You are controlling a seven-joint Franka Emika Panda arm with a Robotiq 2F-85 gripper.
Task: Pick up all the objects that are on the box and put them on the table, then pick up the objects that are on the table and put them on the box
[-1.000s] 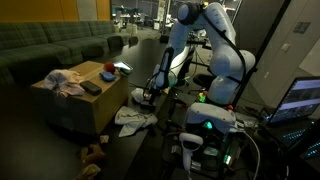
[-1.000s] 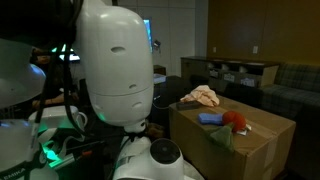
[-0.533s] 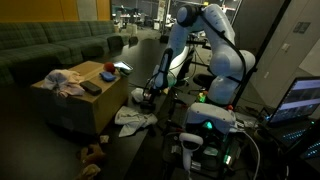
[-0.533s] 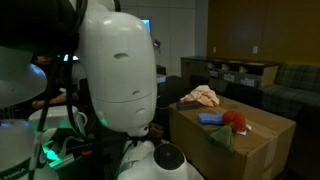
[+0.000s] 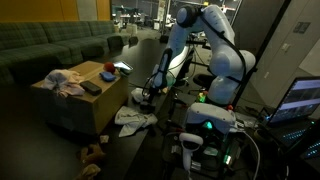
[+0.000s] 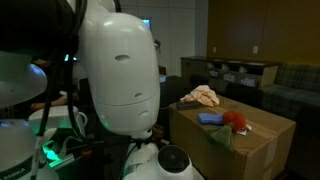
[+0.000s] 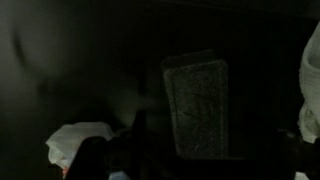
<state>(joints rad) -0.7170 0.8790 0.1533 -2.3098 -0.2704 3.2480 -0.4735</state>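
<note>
My gripper will go down to the flat black piece (image 7: 198,108) next, because it is already below, between my open fingers.
The tan box (image 5: 70,112) (image 6: 250,150) carries a pinkish-white cloth (image 5: 65,80) (image 6: 203,96), a red ball (image 5: 107,68) (image 6: 236,119), a teal-grey cloth (image 6: 221,135) and a small flat black piece (image 5: 90,88). On the black table (image 5: 160,130), a white-grey cloth (image 5: 134,117) lies beside the box. A brown plush toy (image 5: 95,154) lies lower down. My gripper (image 5: 150,97) hangs low over the table, right of the box, open and holding nothing. The dark wrist view shows a flat black piece (image 7: 197,105) below me and white cloth (image 7: 75,140) at lower left; my fingers are lost in the dark.
A dark green sofa (image 5: 50,45) runs behind the box. The arm's white body (image 6: 115,80) blocks the left half of an exterior view. The robot base with green lights (image 5: 210,125) and a monitor (image 5: 300,100) stand on the right.
</note>
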